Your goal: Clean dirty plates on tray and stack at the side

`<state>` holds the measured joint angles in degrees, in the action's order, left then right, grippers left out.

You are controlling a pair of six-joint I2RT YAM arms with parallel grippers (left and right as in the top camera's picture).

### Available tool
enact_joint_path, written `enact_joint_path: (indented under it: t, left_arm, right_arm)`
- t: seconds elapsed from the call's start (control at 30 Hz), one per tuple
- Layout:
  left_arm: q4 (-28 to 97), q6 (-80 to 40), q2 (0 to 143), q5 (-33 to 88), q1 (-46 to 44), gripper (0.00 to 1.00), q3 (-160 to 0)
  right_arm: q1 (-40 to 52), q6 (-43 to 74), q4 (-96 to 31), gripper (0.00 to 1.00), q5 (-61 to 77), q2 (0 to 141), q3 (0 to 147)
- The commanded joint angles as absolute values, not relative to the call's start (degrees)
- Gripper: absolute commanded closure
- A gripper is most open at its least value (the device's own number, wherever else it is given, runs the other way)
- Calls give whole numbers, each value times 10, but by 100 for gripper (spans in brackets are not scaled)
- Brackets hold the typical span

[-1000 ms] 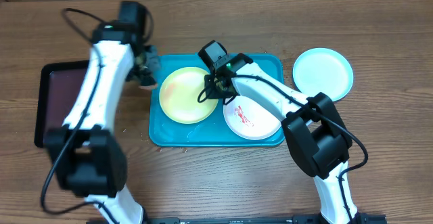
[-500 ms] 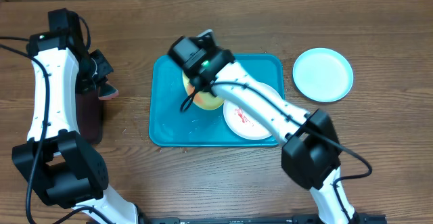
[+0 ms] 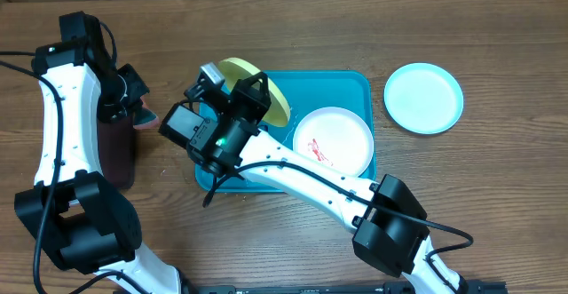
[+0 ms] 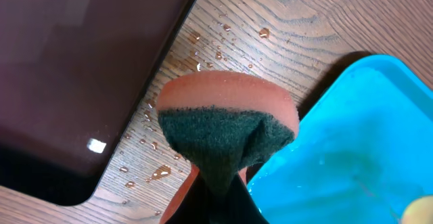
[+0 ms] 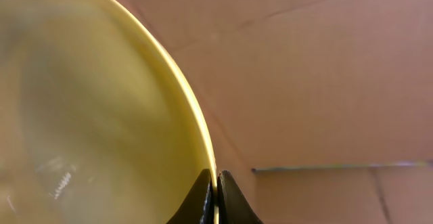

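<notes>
The right gripper swings the yellow-green plate [image 3: 273, 99] toward the right in the overhead view next. It then lowers it onto the light blue plate [image 3: 423, 98], which lies clear beside the tray.
My right gripper [image 3: 251, 99] is shut on the rim of the yellow-green plate [image 3: 273, 99], which hangs tilted above the left half of the turquoise tray [image 3: 355, 83]. In the right wrist view the plate [image 5: 88, 116] fills the left side, its edge pinched between the gripper's [image 5: 216, 187] fingers. A white plate [image 3: 333, 143] with a red smear lies flat on the tray's right half. The light blue plate [image 3: 423, 98] rests on the table to the right of the tray. My left gripper [image 3: 135, 107] is shut on an orange sponge [image 4: 226, 126] with a green scouring face, left of the tray.
A dark maroon tray [image 4: 74, 68] lies at the far left, partly under my left arm. Water drops dot the wood [image 4: 159, 173] between it and the turquoise tray's corner [image 4: 365, 136]. A brown cardboard wall [image 5: 325, 82] stands behind the table.
The right gripper has lifted the yellow-green plate off the tray and tilted it up toward the left. The left arm swung left from the tray edge with the sponge, then held still.
</notes>
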<state>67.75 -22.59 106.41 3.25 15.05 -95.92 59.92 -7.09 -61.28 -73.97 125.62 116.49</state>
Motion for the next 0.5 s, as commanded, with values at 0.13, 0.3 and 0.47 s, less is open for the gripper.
enact_joint_path:
  t: [0.13,0.3,0.47]
  left_arm:
    - [677,-236,1065,41,154,96,-955]
    - [677,-229,1065,41,154,96,-955]
    - [682,-227,1065,43,154,96,-955]
  right_arm:
    - [590,-91,-612,96,-793,1226,1183]
    - [548,40,-629,96,-608,1226,1179]
    - [446,125,-677,96,-412,1225,1166]
